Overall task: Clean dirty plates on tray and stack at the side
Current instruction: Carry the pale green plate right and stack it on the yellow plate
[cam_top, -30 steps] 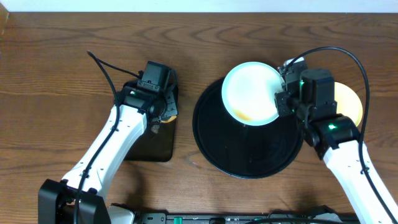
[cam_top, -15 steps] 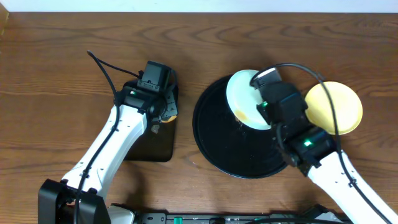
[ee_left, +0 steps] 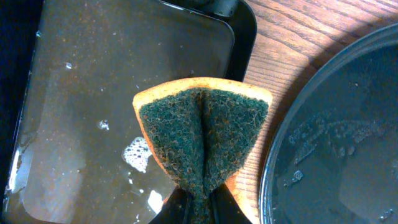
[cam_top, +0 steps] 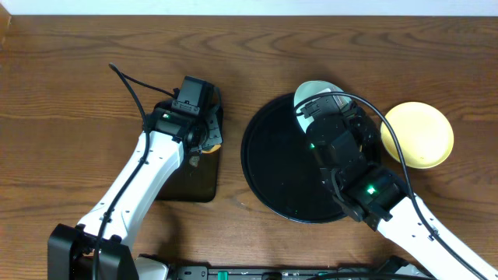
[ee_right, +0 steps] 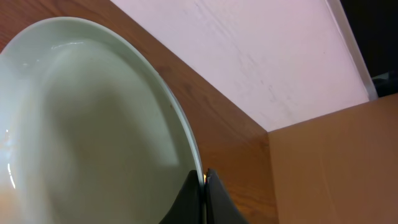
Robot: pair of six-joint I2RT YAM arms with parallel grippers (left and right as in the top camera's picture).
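Note:
The yellow plate is below my right gripper, to its right in the overhead view; next I swing over it, level the tilted plate, lower and release.
My right gripper is shut on the rim of a pale mint-white plate and holds it tilted steeply over the back of the round black tray. From overhead only a sliver of that plate shows behind my right arm. A pale yellow plate lies on the table right of the tray. My left gripper is shut on a folded green and orange sponge, held over the right edge of the rectangular black tray. The third plate is out of view.
The rectangular tray holds dirty water and foam spots. The round tray's rim lies close to the right of the sponge. A pale wall and a brown surface show behind the held plate in the right wrist view.
My right arm has swung left over the round tray and tipped the mint-white plate up on edge, uncovering the yellow plate. The left arm and sponge have not moved.

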